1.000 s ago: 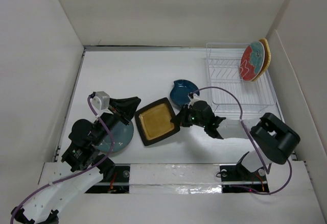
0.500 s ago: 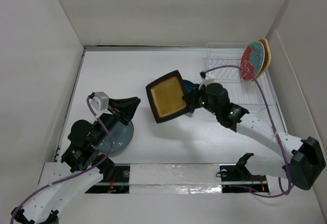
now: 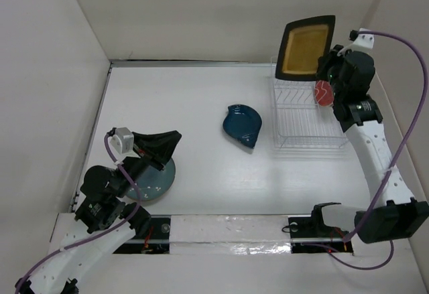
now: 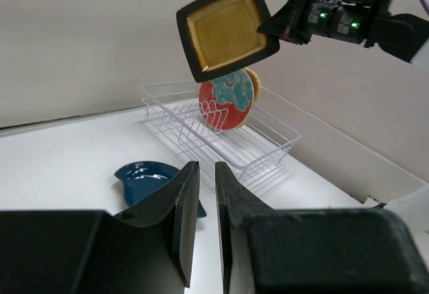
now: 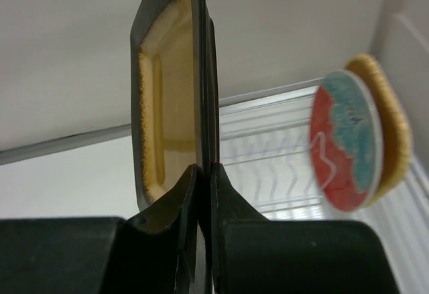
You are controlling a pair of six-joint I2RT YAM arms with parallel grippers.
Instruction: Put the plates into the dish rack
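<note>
My right gripper will next turn the black square plate and lower it into the slots (image 3: 306, 98) (image 5: 292, 167) beside the red round plate to let it go, since they are empty.
My right gripper (image 3: 330, 63) is shut on the edge of the black square plate with amber centre (image 3: 308, 47), held upright high above the dish rack's (image 3: 305, 130) far left end. The right wrist view shows the plate (image 5: 167, 93) edge-on between my fingers (image 5: 203, 167). The red round plate (image 3: 324, 92) stands in the rack with the orange-yellow plate (image 5: 389, 120) behind it. The dark blue leaf plate (image 3: 242, 125) lies on the table. My left gripper (image 3: 175, 136) hovers over the grey-teal plate (image 3: 153, 183), jaws almost together and empty.
White walls close in the table on three sides; the right wall runs next to the rack (image 4: 258, 143). The right arm's purple cable (image 3: 409, 106) loops out to the right. The left wrist view shows the blue plate (image 4: 144, 177) beyond my fingers.
My right arm has lifted the black square plate off the table's middle and carried it up and right to above the rack. The left arm has barely moved.
</note>
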